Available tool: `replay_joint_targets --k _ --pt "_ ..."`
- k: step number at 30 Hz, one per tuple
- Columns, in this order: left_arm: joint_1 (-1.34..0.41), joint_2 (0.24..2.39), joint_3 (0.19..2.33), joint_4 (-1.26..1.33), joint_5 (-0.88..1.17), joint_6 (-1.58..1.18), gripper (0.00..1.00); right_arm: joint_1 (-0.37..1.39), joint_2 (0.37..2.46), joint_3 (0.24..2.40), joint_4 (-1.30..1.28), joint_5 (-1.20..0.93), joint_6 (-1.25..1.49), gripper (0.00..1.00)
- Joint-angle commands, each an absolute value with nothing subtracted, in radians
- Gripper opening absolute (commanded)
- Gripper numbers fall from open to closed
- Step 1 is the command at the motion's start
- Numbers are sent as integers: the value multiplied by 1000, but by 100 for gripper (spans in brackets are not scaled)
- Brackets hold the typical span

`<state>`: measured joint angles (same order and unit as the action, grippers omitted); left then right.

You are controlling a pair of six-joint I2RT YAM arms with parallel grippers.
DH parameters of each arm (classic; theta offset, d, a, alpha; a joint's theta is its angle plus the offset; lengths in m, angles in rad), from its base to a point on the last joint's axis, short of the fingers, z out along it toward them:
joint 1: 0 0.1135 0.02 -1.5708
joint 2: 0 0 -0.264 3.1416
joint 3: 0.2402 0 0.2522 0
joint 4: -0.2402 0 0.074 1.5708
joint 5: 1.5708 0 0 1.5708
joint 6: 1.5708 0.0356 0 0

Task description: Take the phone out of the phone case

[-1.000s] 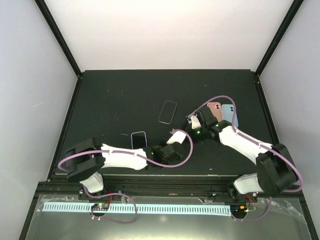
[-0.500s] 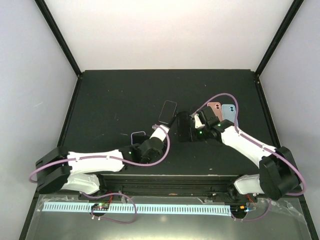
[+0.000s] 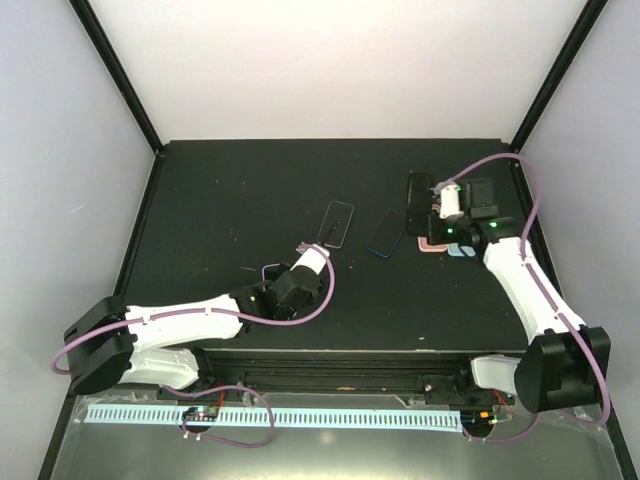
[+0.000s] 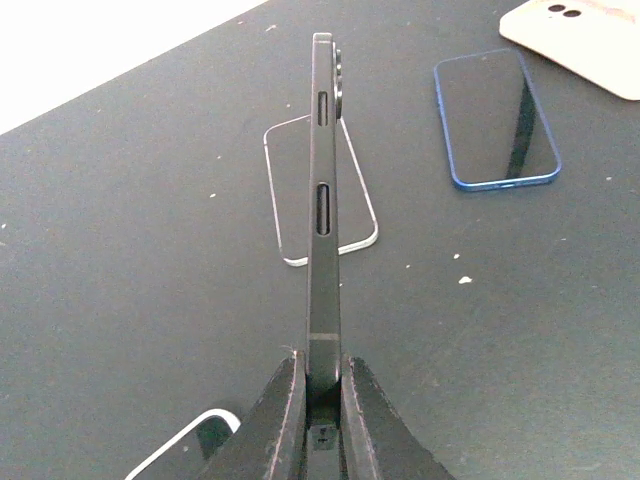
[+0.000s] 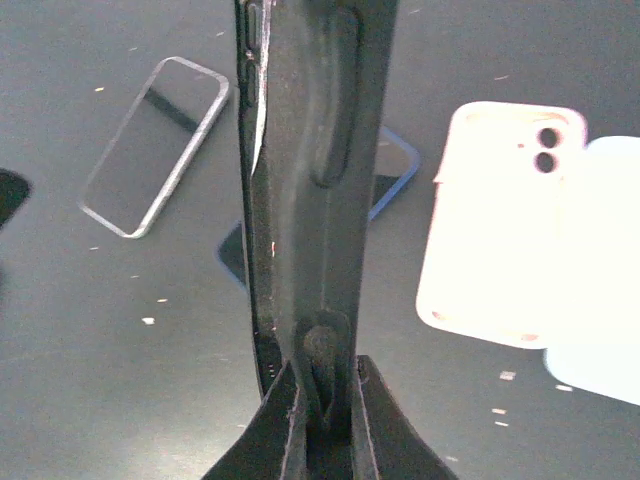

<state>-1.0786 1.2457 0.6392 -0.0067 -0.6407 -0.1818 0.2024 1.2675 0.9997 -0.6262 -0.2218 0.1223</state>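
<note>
Next, the right gripper goes to the right in the top view and down beside the light blue case to release, since the other cases lie there.
My left gripper [image 4: 322,365] is shut on the bottom end of a bare black phone [image 4: 323,230] and holds it edge-on above the mat. In the top view the left gripper [image 3: 320,250] sits near the table's middle; the phone is hard to make out there. My right gripper [image 5: 322,375] is shut on the end of an empty, floppy black phone case [image 5: 315,150]. In the top view the right gripper [image 3: 436,208] holds this case [image 3: 418,190] at the right rear, apart from the phone.
On the black mat lie a silver-rimmed phone [image 3: 336,222], a blue phone [image 3: 385,233], a pink case [image 3: 432,243] and a light blue case [image 3: 460,251]. A white-rimmed phone [image 4: 190,440] lies partly under my left arm. Black frame posts stand at the table's corners.
The grippers were together at mid-table on the cased phone. The right arm has moved right and back with the case; the left has drawn slightly back with the phone.
</note>
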Motion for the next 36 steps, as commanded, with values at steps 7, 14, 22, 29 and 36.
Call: replay_joint_targets --k 7,14,22,29,36 --pt "-1056 1249 694 -2 -600 -194 2 -156 1423 1156 -961 -256 -481 1" --pt "-1104 1319 733 -13 -553 -170 2 -477 1658 1391 -1154 -264 -593 1" --pt "-1203 1457 827 -62 -593 -145 2 -554 1907 1622 -1281 -266 -626 1" --pt "-1232 1489 834 -47 -593 -155 2 -540 2113 1791 -1449 -430 -624 1" --pt "-1246 1486 833 -52 -593 -159 2 -483 2177 1780 -1443 -393 -620 1"
